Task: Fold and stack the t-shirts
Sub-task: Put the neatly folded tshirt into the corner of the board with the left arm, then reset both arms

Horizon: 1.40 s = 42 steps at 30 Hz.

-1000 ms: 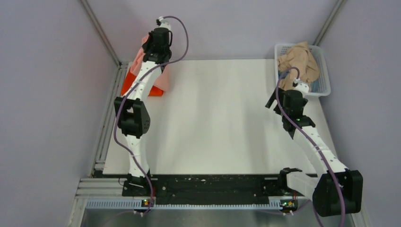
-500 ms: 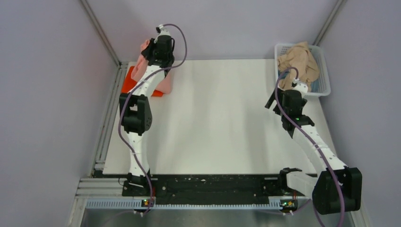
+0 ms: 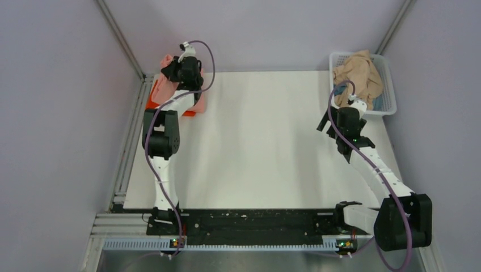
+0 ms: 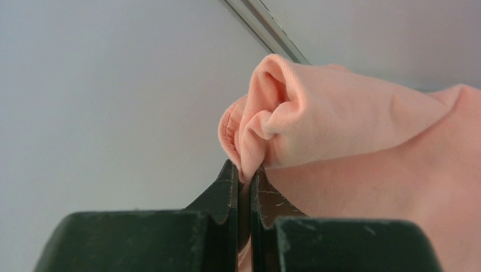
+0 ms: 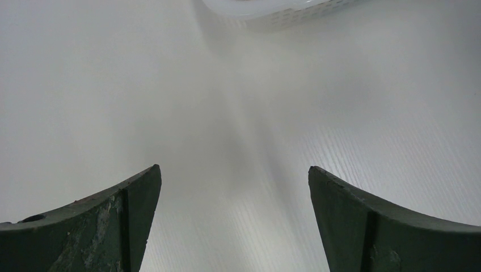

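The robot will move its left gripper toward the metal bar and slightly down over the orange-red t-shirt, because that t-shirt's edge by the bar (image 3: pixel 152 97) is still uncovered.
The salmon-pink t-shirt (image 4: pixel 351 119) hangs bunched from my left gripper (image 4: pixel 244 170), which is shut on a fold of its hem. From above, this gripper (image 3: pixel 173 71) is raised over the table's far left corner. The pink cloth (image 3: pixel 162 84) trails down onto the orange-red t-shirt (image 3: pixel 151 102), which lies flat beneath it. A beige t-shirt (image 3: pixel 357 72) sits crumpled in the white basket (image 3: pixel 389 90) at the far right. My right gripper (image 5: pixel 234 170) stands wide open over bare table, just short of the basket, with nothing between its fingers (image 5: pixel 133 198).
The white table top (image 3: pixel 261 141) stretches between the two arms. Grey walls and a metal rail (image 3: pixel 133 130) close in the left side. A strip of the basket's wall (image 5: pixel 272 8) shows at the top of the right wrist view.
My left gripper has come down towards the table, carrying the pink shirt's fold with it. The right gripper has stayed almost in place, its jaws still open.
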Motion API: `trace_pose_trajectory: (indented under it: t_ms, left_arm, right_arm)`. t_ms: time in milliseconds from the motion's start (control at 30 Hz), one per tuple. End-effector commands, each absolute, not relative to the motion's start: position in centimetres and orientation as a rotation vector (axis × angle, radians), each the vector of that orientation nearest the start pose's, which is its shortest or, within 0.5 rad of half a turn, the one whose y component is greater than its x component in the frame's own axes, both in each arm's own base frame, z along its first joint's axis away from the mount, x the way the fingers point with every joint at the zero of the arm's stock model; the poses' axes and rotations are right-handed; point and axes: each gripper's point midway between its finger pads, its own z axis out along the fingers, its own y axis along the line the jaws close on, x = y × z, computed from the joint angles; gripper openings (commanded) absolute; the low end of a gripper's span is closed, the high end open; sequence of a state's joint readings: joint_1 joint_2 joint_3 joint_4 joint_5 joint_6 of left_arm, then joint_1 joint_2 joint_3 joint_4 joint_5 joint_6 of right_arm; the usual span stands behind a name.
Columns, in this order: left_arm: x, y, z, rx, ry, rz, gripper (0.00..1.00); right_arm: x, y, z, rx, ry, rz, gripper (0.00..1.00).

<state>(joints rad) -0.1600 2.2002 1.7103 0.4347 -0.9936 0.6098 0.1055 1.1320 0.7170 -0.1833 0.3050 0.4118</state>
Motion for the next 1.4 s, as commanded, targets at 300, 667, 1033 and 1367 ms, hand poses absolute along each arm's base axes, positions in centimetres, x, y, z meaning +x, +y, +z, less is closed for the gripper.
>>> trace_pose_trajectory:
  t_ms: [300, 667, 1033, 1367]
  left_arm:
    - [61.6, 13.1, 20.4, -0.234, 1.697, 1.040, 0.00]
    - [61.6, 15.7, 18.7, -0.444, 1.750, 0.941, 0.91]
    - [59.6, 4.4, 20.1, -0.473, 1.695, 0.264, 0.99]
    - [56.5, -3.6, 27.2, -0.441, 1.638, -0.049, 0.99]
  right_arm:
    - [35.4, -0.3, 15.5, 0.513, 2.042, -0.035, 0.99]
    - [35.4, -0.3, 15.7, 0.507, 2.046, -0.038, 0.99]
    - [35.3, 0.3, 16.1, 0.486, 2.036, 0.004, 0.99]
    - [34.8, 1.0, 16.5, 0.451, 2.025, 0.058, 0.99]
